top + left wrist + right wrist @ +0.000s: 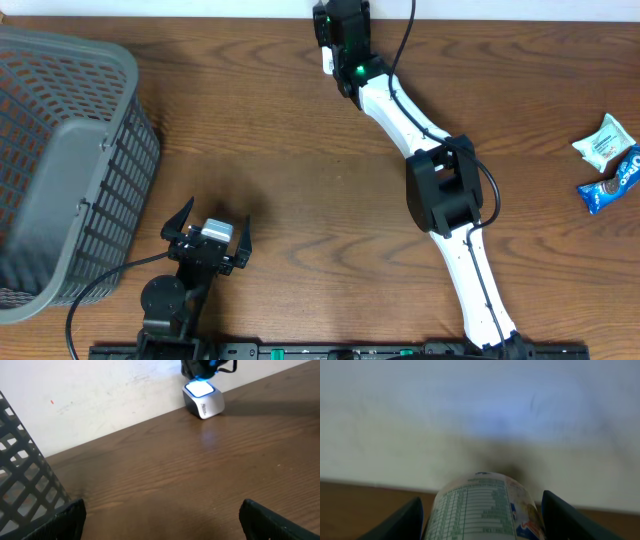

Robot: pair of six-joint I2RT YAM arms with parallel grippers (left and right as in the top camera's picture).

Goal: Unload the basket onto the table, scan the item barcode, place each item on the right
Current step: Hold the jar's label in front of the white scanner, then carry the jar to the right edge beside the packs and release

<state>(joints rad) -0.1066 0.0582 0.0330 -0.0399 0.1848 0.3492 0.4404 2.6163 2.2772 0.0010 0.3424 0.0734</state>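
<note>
The tabletop by the Oreo packet is clear of the scanner and lies to the right of my right gripper in the overhead view. I should swing back, lower the item and let go of it.
The item (480, 510) is a rounded white container with a green nutrition table on its label. My right gripper (482, 522) is shut on it, one dark finger on each side, facing the white wall. In the overhead view the right gripper (342, 40) reaches to the table's far edge and hides the item. The scanner (203, 400), a small silver box with a glowing white top, stands by the wall directly under the right gripper (202, 367). Its white edge shows beside the gripper as the scanner (327, 58). My left gripper (214, 222) stands open and holds nothing, low over the wood near the front; its left gripper (160, 520) fingers frame bare table.
A grey slatted basket (60, 160) fills the left side, close to the left arm, and its wall shows as the basket (25, 485). At the far right lie a green-white snack packet (603, 140) and a blue Oreo packet (612, 182). The right arm's white links cross the table's middle.
</note>
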